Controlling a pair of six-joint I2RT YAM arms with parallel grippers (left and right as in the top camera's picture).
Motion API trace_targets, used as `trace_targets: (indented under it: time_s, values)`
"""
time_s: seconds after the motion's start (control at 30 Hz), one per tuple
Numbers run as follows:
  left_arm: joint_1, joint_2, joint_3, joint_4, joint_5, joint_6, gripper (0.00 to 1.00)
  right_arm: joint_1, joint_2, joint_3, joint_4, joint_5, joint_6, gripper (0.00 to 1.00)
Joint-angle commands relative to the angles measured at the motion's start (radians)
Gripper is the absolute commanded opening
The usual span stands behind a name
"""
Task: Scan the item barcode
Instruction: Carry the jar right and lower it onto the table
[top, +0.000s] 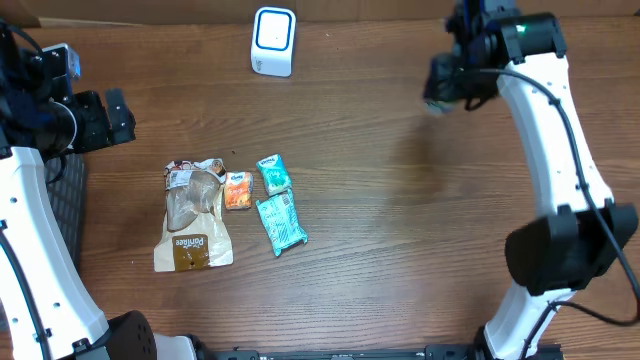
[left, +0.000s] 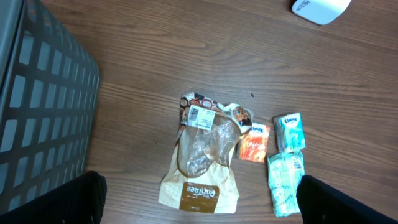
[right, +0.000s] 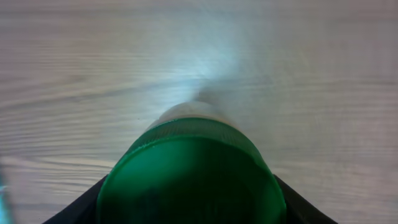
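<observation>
I will move my right gripper to the right in the overhead view next, then lower the container onto the empty table, away from the packets.
A white barcode scanner (top: 273, 40) stands at the table's far edge; a corner of the scanner (left: 318, 9) shows in the left wrist view. My right gripper (top: 452, 82) hangs above the table at the far right, well right of the scanner. In the right wrist view my right gripper (right: 189, 208) is shut on a container with a round green lid (right: 189, 174), which fills the space between the jaws. My left gripper (top: 105, 118) is open and empty at the left edge, high above the table. In its own view my left gripper (left: 202, 208) looks down on the packets.
A tan snack bag (top: 193, 225), an orange packet (top: 238, 190), a small teal tissue pack (top: 273, 174) and a longer teal packet (top: 281, 221) lie left of centre. A dark grey mesh basket (left: 37, 106) stands at the left edge.
</observation>
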Motion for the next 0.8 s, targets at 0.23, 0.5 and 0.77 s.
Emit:
trace_targets:
  time_s: [0.23, 0.5, 0.77]
  values:
    - [0.008, 0.003, 0.012, 0.002, 0.000, 0.023, 1.00, -0.166, 0.044, -0.344, 0.190, -0.002, 0.023, 0.17]
    - [0.008, 0.003, 0.012, 0.002, 0.000, 0.023, 1.00, -0.196, 0.044, -0.394, 0.244, -0.006, 0.023, 0.53]
    - [0.008, 0.003, 0.012, 0.002, 0.000, 0.023, 1.00, -0.196, 0.044, -0.394, 0.235, -0.024, 0.023, 0.83]
